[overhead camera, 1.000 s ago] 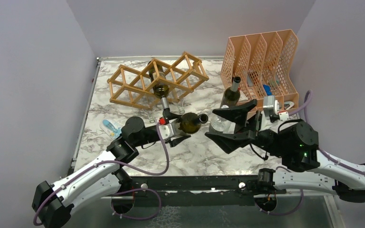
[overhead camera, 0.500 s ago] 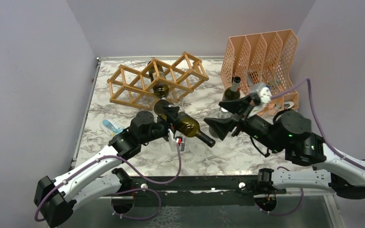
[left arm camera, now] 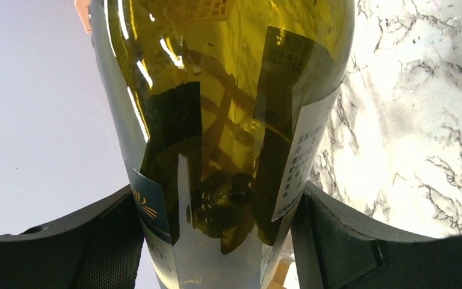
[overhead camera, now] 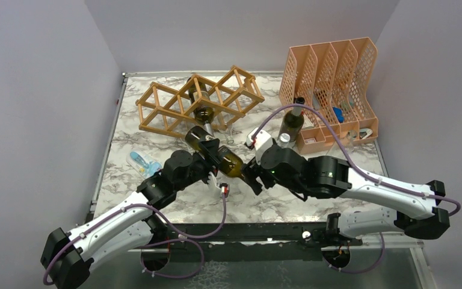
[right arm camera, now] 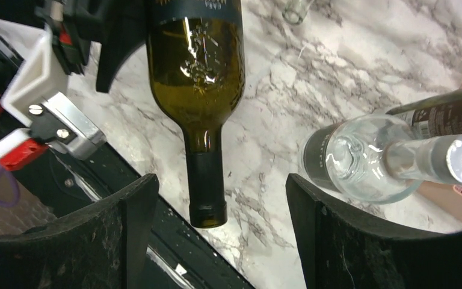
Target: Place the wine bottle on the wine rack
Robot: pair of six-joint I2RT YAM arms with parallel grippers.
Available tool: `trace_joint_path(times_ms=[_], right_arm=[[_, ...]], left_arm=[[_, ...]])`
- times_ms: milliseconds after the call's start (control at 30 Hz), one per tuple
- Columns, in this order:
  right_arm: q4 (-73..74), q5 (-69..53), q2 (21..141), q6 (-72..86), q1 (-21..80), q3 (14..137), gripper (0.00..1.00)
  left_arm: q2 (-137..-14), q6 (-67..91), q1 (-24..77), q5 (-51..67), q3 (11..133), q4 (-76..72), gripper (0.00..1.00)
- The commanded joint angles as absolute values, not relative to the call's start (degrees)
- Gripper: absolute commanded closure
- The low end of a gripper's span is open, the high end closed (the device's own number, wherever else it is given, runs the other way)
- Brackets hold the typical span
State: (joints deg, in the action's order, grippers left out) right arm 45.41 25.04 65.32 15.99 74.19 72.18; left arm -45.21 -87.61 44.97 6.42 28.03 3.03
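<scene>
My right gripper's fingers should next slide left in the top view toward the bottle's shoulder and close, as the bottle's free neck [overhead camera: 242, 173] is there.
The olive-green wine bottle [overhead camera: 216, 155] is held off the table, base toward the wooden lattice wine rack [overhead camera: 174, 105], neck toward the near right. My left gripper [overhead camera: 212, 165] is shut on its body; in the left wrist view the bottle [left arm camera: 228, 120] fills the space between the fingers [left arm camera: 343, 241]. My right gripper [overhead camera: 249, 176] is open, its jaws either side of the bottle's neck [right arm camera: 207, 180] without touching it. Another dark bottle [overhead camera: 203, 112] lies in a rack cell.
A dark bottle [overhead camera: 291, 120] and a clear glass bottle [right arm camera: 361, 162] stand close right of my right gripper. The peach perforated file holder [overhead camera: 331, 72] is at the back right. A small plastic bottle [overhead camera: 139, 161] lies at the left. The table's near edge [right arm camera: 174, 241] is just below.
My left arm turned the bottle so its base points at the rack and its neck to the near right. My right arm swung left and brought its open jaws round the neck.
</scene>
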Motion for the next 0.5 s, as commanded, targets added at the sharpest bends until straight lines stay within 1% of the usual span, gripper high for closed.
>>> trace_joint_path(times_ms=[0,200,333,467], right_arm=[[48.73,23.29,68.19,17.82,74.49,73.8,0.21],[45.08,19.74,69.77,15.81,74.07,71.27,0.21],[42.92,16.34,72.49,14.9,72.49,70.05,0.28],[40.26,13.15,75.58,14.78,70.03,69.31,0.38]], left_arm=[[-43.0,-89.92,44.91,5.38,28.13,-6.72,1.0],[-42.39,-89.64,44.91,7.21,28.21,-6.74,1.0],[-42.19,-89.06,44.91,8.06,28.28,-6.05,1.0],[-41.78,-88.95,44.9,8.49,28.55,-5.09,1.0]])
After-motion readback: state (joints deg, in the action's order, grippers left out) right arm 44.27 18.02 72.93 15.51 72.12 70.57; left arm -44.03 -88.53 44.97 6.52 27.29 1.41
